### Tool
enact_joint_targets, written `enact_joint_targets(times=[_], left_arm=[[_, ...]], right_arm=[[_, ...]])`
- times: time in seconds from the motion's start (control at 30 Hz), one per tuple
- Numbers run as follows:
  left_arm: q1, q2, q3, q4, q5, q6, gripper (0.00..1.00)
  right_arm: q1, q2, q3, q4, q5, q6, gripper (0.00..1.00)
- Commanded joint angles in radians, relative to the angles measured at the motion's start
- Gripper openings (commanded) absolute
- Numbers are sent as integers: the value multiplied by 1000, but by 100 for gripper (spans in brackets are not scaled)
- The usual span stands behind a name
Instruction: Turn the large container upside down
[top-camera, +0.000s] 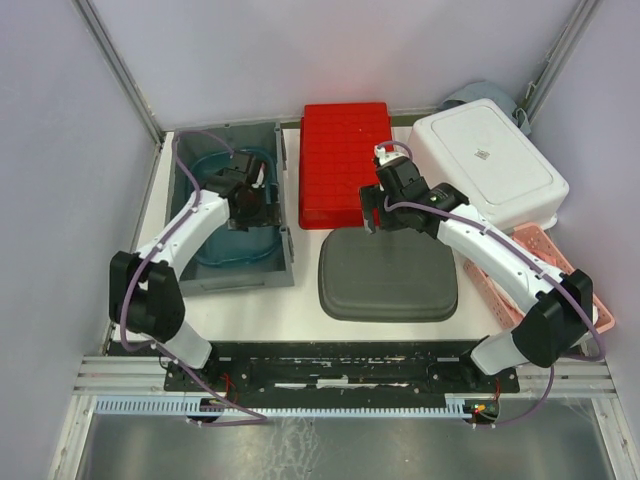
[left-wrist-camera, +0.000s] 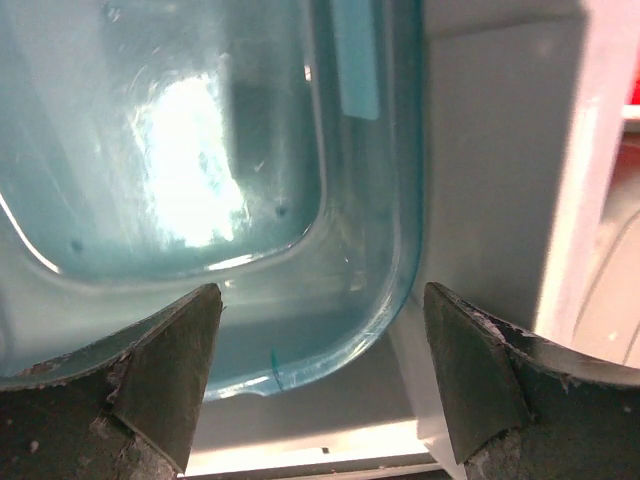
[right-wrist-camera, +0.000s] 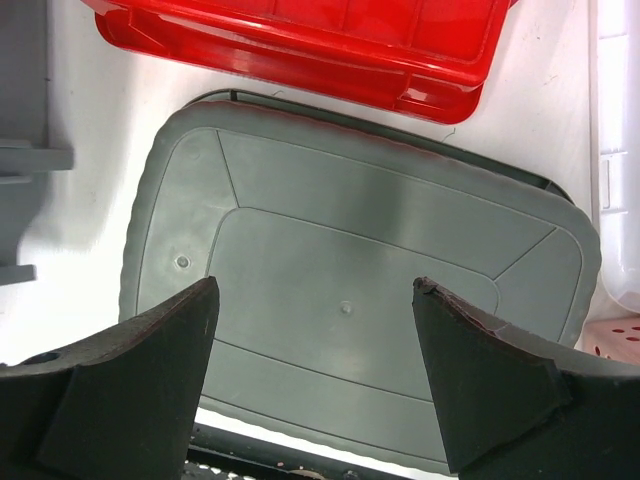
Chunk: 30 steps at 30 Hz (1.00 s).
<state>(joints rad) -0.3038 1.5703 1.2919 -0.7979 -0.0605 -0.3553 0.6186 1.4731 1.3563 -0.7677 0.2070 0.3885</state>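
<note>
I will next turn my left gripper and move it back down onto the rim of the blue tub's near corner, because there is an open gap between that rim and the side of the grey bin.
A large dark grey lid lies flat in the middle of the table. My right gripper hovers open above its far edge, touching nothing. On the left stands an upright grey bin with a clear blue tub inside it. My left gripper hangs open inside that bin, over the blue tub's right corner, with nothing between its fingers.
A red container lies bottom up behind the dark grey one. At the back right a white container rests bottom up, partly on a pink basket. Walls close in the left, back and right sides.
</note>
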Motion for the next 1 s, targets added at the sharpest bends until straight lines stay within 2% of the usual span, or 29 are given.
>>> enact_joint_targets(times=[0.0, 0.13, 0.33, 0.53, 0.97], left_arm=[[-53, 27, 83, -1, 39, 75, 88], [-53, -9, 51, -94, 5, 159, 86], [-82, -126, -63, -122, 66, 233, 82], [-127, -192, -175, 0, 98, 298, 81], [-158, -162, -332, 306, 49, 488, 76]], right_arm=[[-5, 7, 52, -1, 0, 4, 87], [-5, 0, 37, -1, -14, 21, 87], [-5, -3, 16, 20, -37, 55, 87], [-5, 26, 44, 25, -56, 48, 87], [-4, 45, 70, 29, -52, 30, 87]])
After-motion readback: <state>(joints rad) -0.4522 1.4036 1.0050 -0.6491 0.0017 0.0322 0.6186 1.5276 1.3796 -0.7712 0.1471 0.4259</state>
